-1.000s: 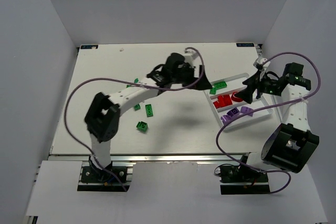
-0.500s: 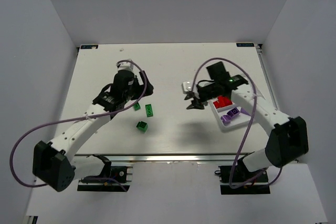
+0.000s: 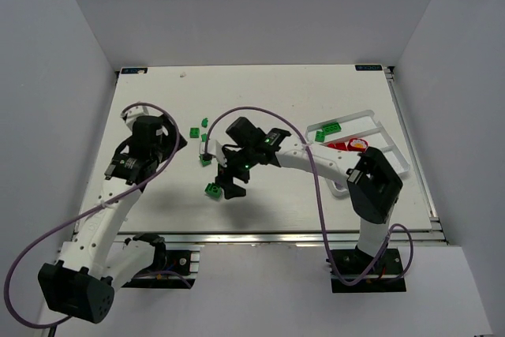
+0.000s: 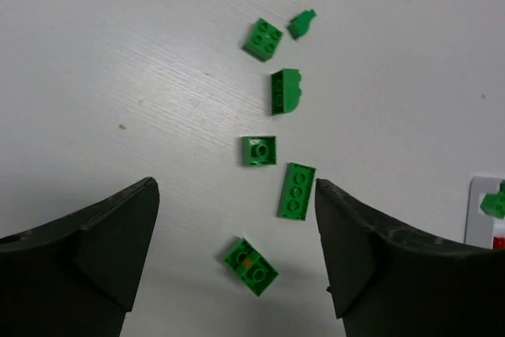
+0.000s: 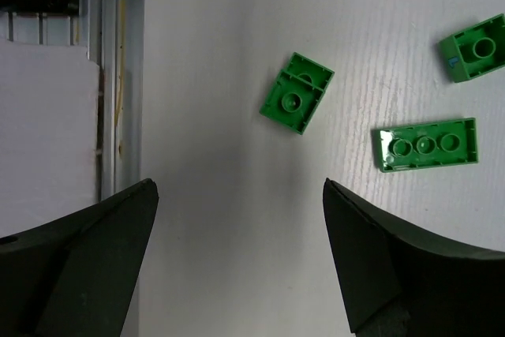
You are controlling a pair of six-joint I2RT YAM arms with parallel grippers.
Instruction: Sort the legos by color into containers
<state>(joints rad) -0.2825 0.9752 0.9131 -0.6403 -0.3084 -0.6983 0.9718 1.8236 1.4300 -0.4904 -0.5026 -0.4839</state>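
Note:
The robot's right gripper will go down and turn next while it moves to the left in the top view, because the green lego nearest the bar [image 3: 213, 190] [image 5: 297, 93] is at a slant below.
Several green legos lie loose on the white table left of centre; the left wrist view shows a square one [image 4: 263, 39], a long one [image 4: 296, 190] and a two-stud one [image 4: 251, 266]. My left gripper [image 3: 175, 144] [image 4: 235, 187] hangs open above the table to their left, holding nothing. My right gripper [image 3: 230, 185] [image 5: 238, 187] is open and empty over the table, beside a green lego [image 3: 213, 189] [image 5: 297, 103]. The white tray of containers [image 3: 377, 125] at the right holds a green lego [image 3: 330, 128] and red legos [image 3: 355, 145]. My right arm covers its near side.
The table's near edge with its metal rail [image 5: 118, 76] runs close to my right gripper. My right arm [image 3: 316, 159] stretches low across the table from the tray toward the middle. Purple cables loop around both arms. Grey walls enclose the table.
My left gripper has swung from near the tray back to the table's left side. My right gripper has left the tray and crossed leftward to the loose green legos.

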